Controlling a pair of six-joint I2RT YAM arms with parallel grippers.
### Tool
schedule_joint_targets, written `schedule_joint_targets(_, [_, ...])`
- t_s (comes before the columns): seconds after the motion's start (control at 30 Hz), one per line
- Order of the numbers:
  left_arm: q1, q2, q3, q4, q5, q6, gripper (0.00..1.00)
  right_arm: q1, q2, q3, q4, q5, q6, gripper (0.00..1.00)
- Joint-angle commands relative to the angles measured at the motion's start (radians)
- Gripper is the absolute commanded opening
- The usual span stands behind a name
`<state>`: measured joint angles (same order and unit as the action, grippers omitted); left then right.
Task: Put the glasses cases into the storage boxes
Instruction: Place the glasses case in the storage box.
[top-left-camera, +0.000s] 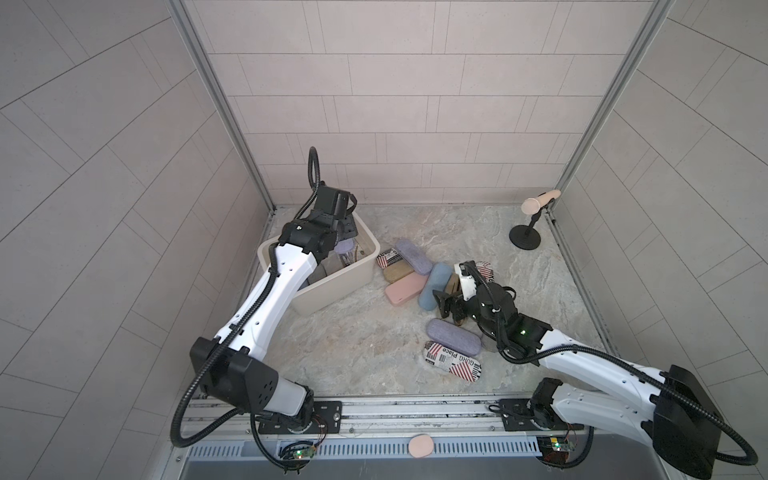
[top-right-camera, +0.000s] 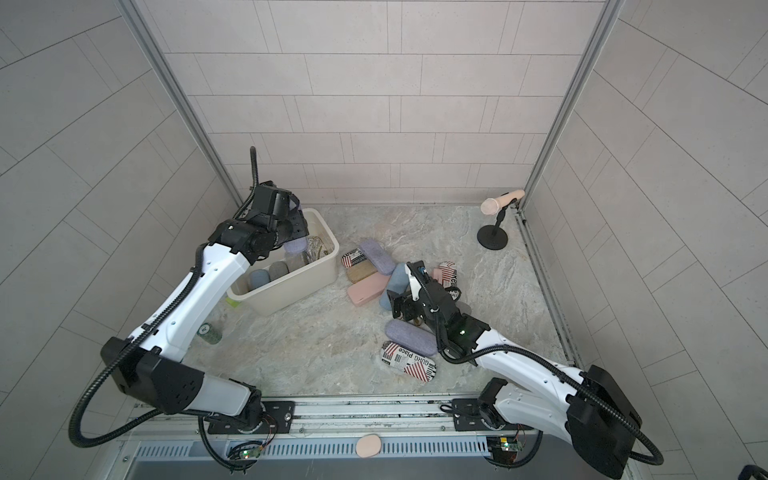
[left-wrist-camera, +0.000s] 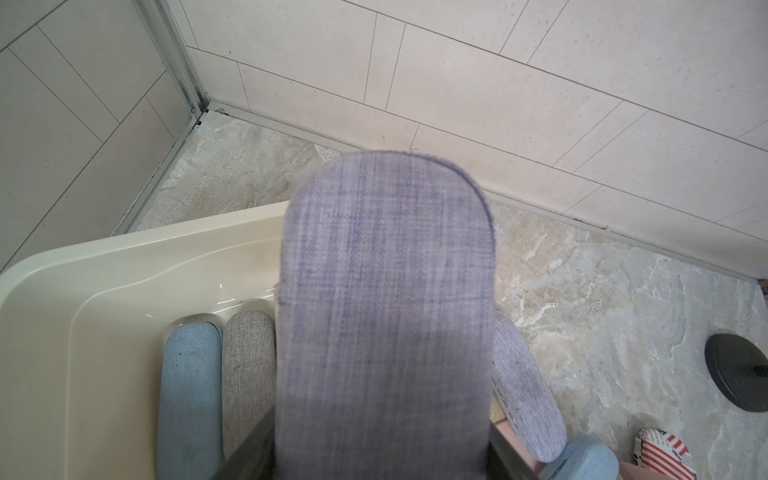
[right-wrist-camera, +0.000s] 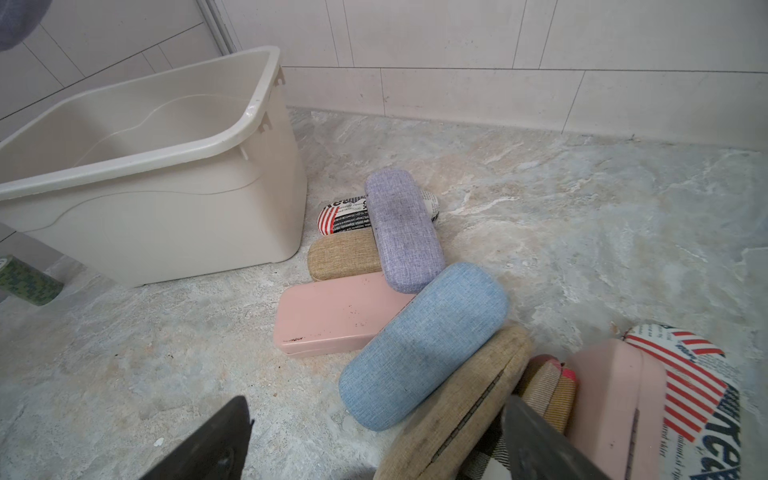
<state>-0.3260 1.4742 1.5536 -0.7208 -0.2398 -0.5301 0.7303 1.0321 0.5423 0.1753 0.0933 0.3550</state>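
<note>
The lilac case (left-wrist-camera: 382, 311) should go down next to the box's end by the pile of cases, below my left gripper, and my left gripper should release it there, as the blue and grey cases in the box lie farther from that end.
My left gripper (top-left-camera: 341, 235) hangs over the cream storage box (top-left-camera: 365, 272) and is shut on a lilac glasses case (left-wrist-camera: 382, 311); its fingers (left-wrist-camera: 253, 451) press the case's two long sides. Inside the box (left-wrist-camera: 124, 249) a light blue case (left-wrist-camera: 189, 395) and a grey case (left-wrist-camera: 248, 374) lie side by side. My right gripper (right-wrist-camera: 374, 449) stands open low over the pile of cases. A tan case (right-wrist-camera: 457, 407) and a light blue case (right-wrist-camera: 424, 345) lie just ahead of it, touching neither finger. Pink (top-left-camera: 405, 289), lilac (top-left-camera: 413, 256) and flag-print (top-left-camera: 453, 360) cases lie on the table.
A black-based microphone stand (top-left-camera: 525, 237) stands at the back right corner. A small dark green can (top-right-camera: 210, 332) and a green cube (top-right-camera: 232, 301) sit left of the box. A pink oval pad (top-left-camera: 421, 446) rests on the front rail. Walls close in three sides.
</note>
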Motion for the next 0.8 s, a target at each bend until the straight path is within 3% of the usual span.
schedule_joint_targets(0.0, [0.028, 0.042, 0.004, 0.061, -0.022, -0.059, 0.54, 0.000, -0.038, -0.018, 0.029, 0.050, -0.014, 0.96])
schedule_joint_targets(0.77, [0.105, 0.200, 0.028, 0.093, -0.019, -0.125, 0.54, 0.000, -0.001, -0.015, 0.046, 0.062, -0.002, 0.96])
